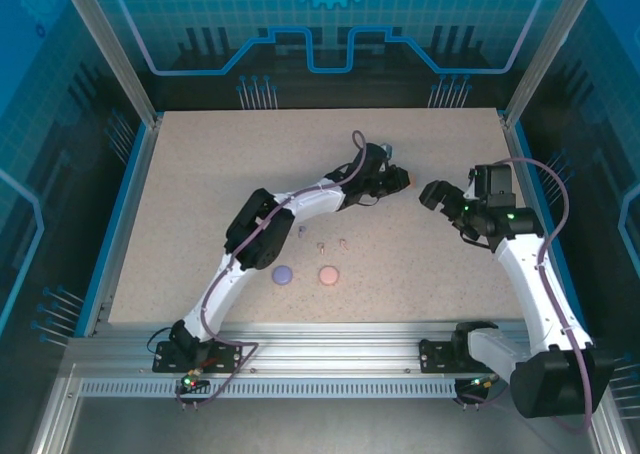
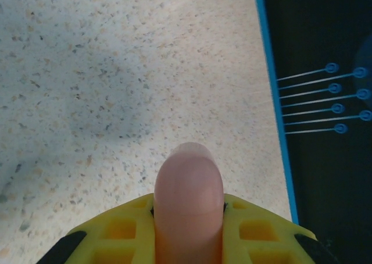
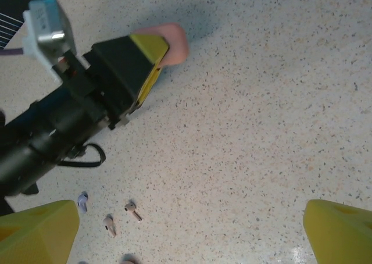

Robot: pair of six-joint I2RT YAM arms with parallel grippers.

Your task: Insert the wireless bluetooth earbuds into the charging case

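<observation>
My left gripper will next lower the pale pink charging case [image 2: 189,182] onto the bare speckled tabletop below, away from the earbuds, and let it go.
My left gripper [image 2: 189,217] is shut on a pale pink charging case [image 2: 189,182], a smooth pebble shape that sticks out between the yellow fingers [image 2: 119,232]. It hangs over the table's back right part, and the case [image 3: 174,40] also shows from the right wrist. My right gripper [image 1: 433,195] stands open just right of it, empty, with yellow fingertips [image 3: 38,235] wide apart. Two pale pink earbuds [image 3: 133,210] [image 3: 109,224] and a purple earbud [image 3: 82,202] lie loose on the table. From above they are tiny specks [image 1: 331,244].
A purple case [image 1: 283,273] and a coral case [image 1: 328,273] lie shut near the table's front middle. The speckled table [image 1: 200,174] has a blue rim [image 2: 273,89] close on the right of the left gripper.
</observation>
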